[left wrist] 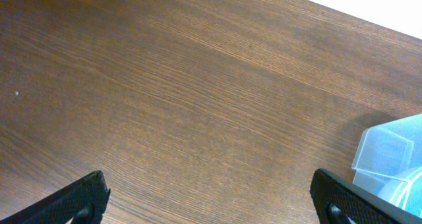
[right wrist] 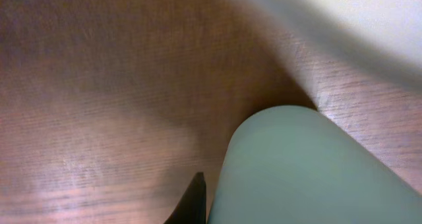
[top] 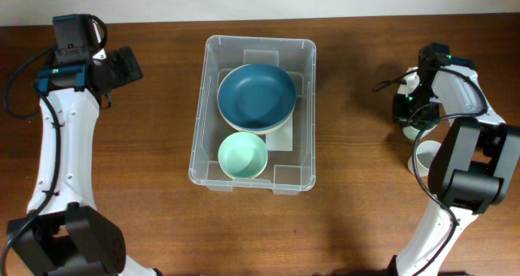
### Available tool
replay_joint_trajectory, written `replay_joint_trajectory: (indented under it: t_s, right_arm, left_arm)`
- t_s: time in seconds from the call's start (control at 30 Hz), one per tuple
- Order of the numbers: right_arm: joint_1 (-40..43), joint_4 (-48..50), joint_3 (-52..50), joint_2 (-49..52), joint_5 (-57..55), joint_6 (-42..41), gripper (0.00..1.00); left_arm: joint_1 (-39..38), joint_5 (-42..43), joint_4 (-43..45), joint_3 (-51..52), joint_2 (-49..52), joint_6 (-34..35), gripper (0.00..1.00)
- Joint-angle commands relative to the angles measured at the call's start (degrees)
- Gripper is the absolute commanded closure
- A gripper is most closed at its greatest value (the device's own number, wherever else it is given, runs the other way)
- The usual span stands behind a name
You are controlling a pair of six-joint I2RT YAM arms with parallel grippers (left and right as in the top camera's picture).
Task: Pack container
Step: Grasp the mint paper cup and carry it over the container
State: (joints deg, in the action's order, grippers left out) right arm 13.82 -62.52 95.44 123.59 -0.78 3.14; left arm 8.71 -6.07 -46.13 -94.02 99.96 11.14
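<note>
The right gripper will lift the cup across, to the left in the overhead view, to the free corner of the bin by the mint bowl, then lower it and let go.
The container (top: 307, 114) is a large clear bin at the table's middle; its corner shows in the left wrist view (left wrist: 389, 151). Inside it, a dark blue bowl (top: 256, 95) rests on a pale bowl, with a mint green bowl (top: 243, 155) nearer the front. My left gripper (top: 130, 65) (left wrist: 208, 188) is open and empty over bare wood, left of the bin. My right gripper (top: 409, 105) is at the far right, closed on the wall of a pale green cup (right wrist: 310, 171). One finger (right wrist: 196, 199) lies against the cup's side; the other is hidden behind it.
A white cup (top: 425, 156) stands upright on the table just in front of the right gripper, beside the right arm. The brown wooden table (top: 357, 219) ends at a white wall along the back.
</note>
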Motion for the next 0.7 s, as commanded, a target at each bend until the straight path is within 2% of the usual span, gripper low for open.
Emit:
replay_joint_trajectory:
  t_s: [0.0,0.4,0.47,0.67]
  right_arm:
    - [-0.72,-2.93,3.13,-3.30,0.52,-0.66,0.96]
    - [-9.20,-5.68,4.87,-15.65,0.83,-0.66,0.96]
    - [-12.11,-6.75,4.87,-17.68,2.08,-0.63,0.96]
    - [-27.69,-8.09,4.90,-22.12,0.92,-0.44,0.96]
  left_arm:
    - [0.09,-0.24,0.00,-0.94,-0.68,-0.11,0.00]
    - [0.09,-0.24,0.00,-0.94,-0.68,-0.11,0.00]
    - [0.09,-0.24,0.00,-0.94,-0.68,-0.09,0.00]
    - [0.09,-0.24,0.00,-0.94,-0.68,-0.11,0.00]
